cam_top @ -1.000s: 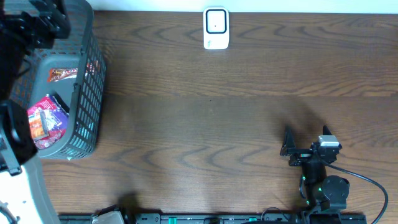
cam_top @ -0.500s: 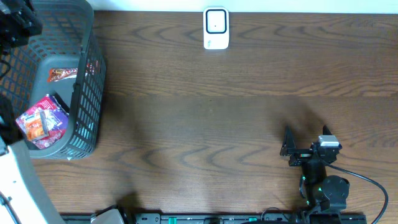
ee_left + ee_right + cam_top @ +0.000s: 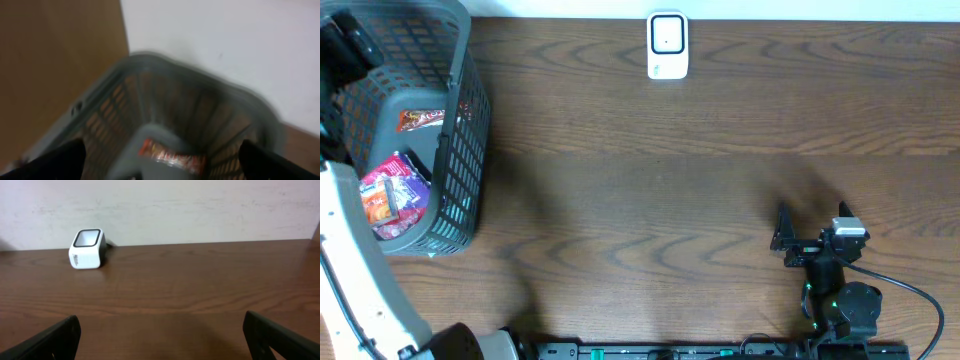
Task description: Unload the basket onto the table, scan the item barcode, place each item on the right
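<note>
My left gripper draws back, tilts down and lowers there next, since the orange packet (image 3: 379,203) lies atop the heap at the basket's near end.
A grey mesh basket (image 3: 455,150) at the table's left end holds the items: a red snack packet (image 3: 420,120) and a heap of colourful packets (image 3: 392,195). My left gripper (image 3: 165,165) hovers open over the basket's far end, above the red packet (image 3: 172,156), with nothing between its fingers. The left wrist view is blurred. The white barcode scanner (image 3: 667,45) stands at the table's far edge, middle. My right gripper (image 3: 812,218) rests open and empty near the front right, facing the scanner (image 3: 87,249) across bare wood.
The left arm's white link (image 3: 360,280) runs along the table's left edge beside the basket. A black cable (image 3: 910,290) trails from the right arm's base. A pale wall (image 3: 200,205) stands behind the scanner.
The left arm has swung over the basket, its gripper shifting toward the far left corner. The right arm has not moved.
</note>
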